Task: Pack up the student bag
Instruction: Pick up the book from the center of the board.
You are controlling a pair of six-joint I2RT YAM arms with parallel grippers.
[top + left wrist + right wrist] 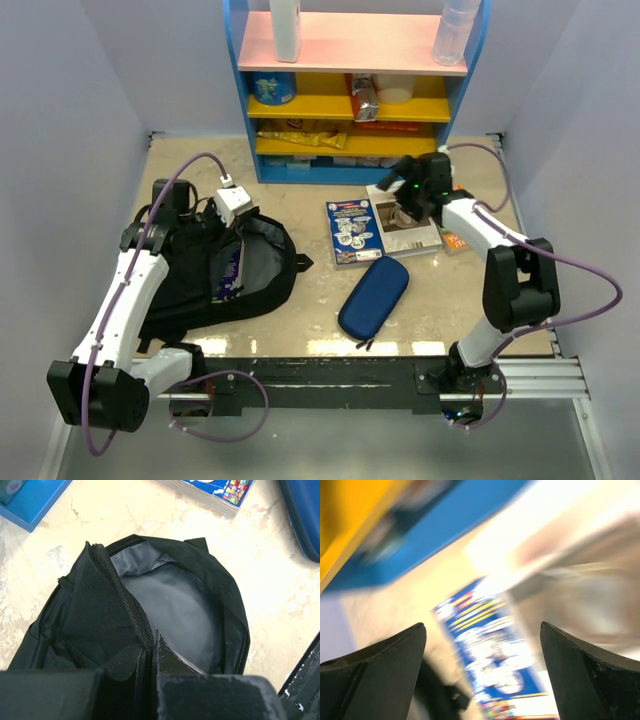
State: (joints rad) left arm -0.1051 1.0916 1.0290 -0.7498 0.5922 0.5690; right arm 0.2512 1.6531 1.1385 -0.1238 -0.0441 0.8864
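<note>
I will bring my right gripper down past the grey book (410,228) onto the orange item's near end, as that is below it and to its right in the top view.
The student bag (250,285) is a black backpack lying at the left of the table, its main compartment unzipped and its grey lining (175,605) showing. My left gripper (222,212) is shut on the bag's zipper edge (131,611) and holds that flap up; its fingertips (165,655) pinch the fabric. A purple book cover (230,270) shows inside the opening. My right gripper (408,200) hangs open above a blue book (353,230) and a grey book (410,228), holding nothing. The right wrist view is motion-blurred, with the blue book (495,660) between the spread fingers.
A dark-blue oval pencil case (374,297) lies in front of the books. A blue, yellow and pink shelf (350,100) with bottles and packets stands at the back. An orange item (452,240) lies under the right arm. Walls close both sides.
</note>
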